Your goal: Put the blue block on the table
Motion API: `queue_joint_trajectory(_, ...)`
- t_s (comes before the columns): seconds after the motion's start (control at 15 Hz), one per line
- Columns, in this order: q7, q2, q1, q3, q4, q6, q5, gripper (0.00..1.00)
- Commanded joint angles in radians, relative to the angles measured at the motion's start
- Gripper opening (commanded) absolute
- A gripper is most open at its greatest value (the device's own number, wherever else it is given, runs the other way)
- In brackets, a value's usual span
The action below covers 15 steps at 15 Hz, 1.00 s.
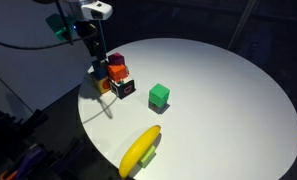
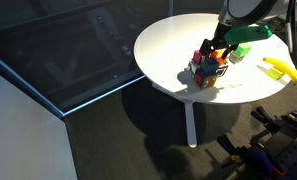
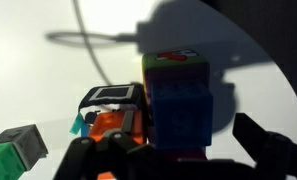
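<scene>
The dark-blue block is between my open fingers, so my gripper should next move down over it a little more and close on its sides.
The dark-blue block [image 3: 183, 112] sits in a tight cluster of coloured blocks [image 1: 114, 80] near the edge of the round white table [image 1: 218, 90]. A block with a red and green face [image 3: 174, 62] lies just beyond it. My gripper [image 3: 173, 150] is lowered over the cluster, its fingers on either side of the blue block. The right finger stands clear of the block, so the jaws are open. In both exterior views the blue block is visible. The cluster [image 2: 208, 68] also shows on the table [image 2: 168, 45].
An orange block [image 3: 118, 125] and a black-and-white cube [image 3: 113, 97] touch the blue block's left side. A green cube [image 1: 159, 95] [image 3: 13, 150] stands apart on the table. A banana [image 1: 140, 150] [image 2: 280, 68] lies near the rim. A cable's shadow crosses the tabletop.
</scene>
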Motion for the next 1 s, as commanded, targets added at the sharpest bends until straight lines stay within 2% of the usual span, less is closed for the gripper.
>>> queue_joint_trajectory(0.0,0.005,0.024,0.006,-0.008,0.033,0.000,0.023,1.00)
queue_joint_trajectory(0.8,0.016,0.066,0.011,-0.020,0.043,0.011,0.011,1.00)
queue_joint_trajectory(0.87,0.020,0.068,0.012,-0.021,0.043,0.012,0.010,0.75)
queue_joint_trajectory(0.93,0.023,0.069,0.014,-0.022,0.043,0.012,0.009,0.74)
